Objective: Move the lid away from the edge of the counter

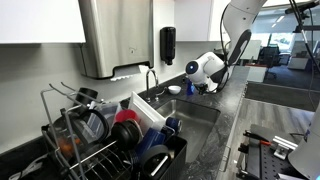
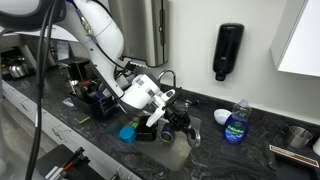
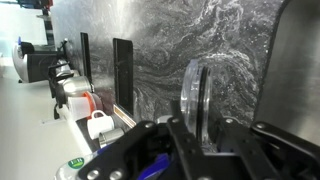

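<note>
The open counter (image 2: 206, 147) beside the blue soap bottle lies below the gripper, so the robot will next lower the gripper toward the blue soap bottle and release the lid away from the counter's edge.
In the wrist view the lid (image 3: 197, 95) shows edge-on, a see-through disc with a shiny rim, standing between my gripper's fingers (image 3: 200, 128). The gripper is shut on the lid, with the dark veined counter (image 3: 170, 40) behind it. In both exterior views the gripper (image 1: 192, 87) (image 2: 168, 118) is low over the counter (image 1: 228, 120) (image 2: 225, 152) by the sink. The lid itself shows in the second exterior view, held in the gripper's fingers.
The steel sink (image 1: 190, 112) lies just beside the gripper. A dish rack (image 1: 90, 145) full of red and blue dishes stands in front. A blue soap bottle (image 2: 236, 124), a wall soap dispenser (image 2: 229, 50) and a white bowl (image 2: 127, 132) are nearby.
</note>
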You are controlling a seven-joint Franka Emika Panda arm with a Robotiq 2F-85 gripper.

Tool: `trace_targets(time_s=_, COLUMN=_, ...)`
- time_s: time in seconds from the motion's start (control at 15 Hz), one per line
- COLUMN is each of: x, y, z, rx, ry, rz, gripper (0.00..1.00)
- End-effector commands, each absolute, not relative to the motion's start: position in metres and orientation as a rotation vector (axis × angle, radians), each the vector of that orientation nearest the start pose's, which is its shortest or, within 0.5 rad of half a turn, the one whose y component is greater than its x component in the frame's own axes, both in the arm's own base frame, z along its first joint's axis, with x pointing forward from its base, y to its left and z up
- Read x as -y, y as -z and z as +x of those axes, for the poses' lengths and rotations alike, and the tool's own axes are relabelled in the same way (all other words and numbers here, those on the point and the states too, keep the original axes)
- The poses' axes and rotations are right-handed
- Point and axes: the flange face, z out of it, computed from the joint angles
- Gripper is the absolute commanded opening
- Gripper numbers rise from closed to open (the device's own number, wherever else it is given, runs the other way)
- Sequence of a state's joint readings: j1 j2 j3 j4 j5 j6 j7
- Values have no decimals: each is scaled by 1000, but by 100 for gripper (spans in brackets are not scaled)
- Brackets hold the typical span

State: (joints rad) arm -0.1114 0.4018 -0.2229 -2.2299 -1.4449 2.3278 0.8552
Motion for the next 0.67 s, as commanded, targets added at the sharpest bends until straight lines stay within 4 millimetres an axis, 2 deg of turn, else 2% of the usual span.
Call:
trace_targets(time_s=0.0, x=202, y=-173, z=497, rx=-37, ry=39, rz=2134, gripper=7)
trace_targets(time_s=0.6, x=208, y=-146, z=512, rx=-8, ry=45, rz=2106, gripper=7)
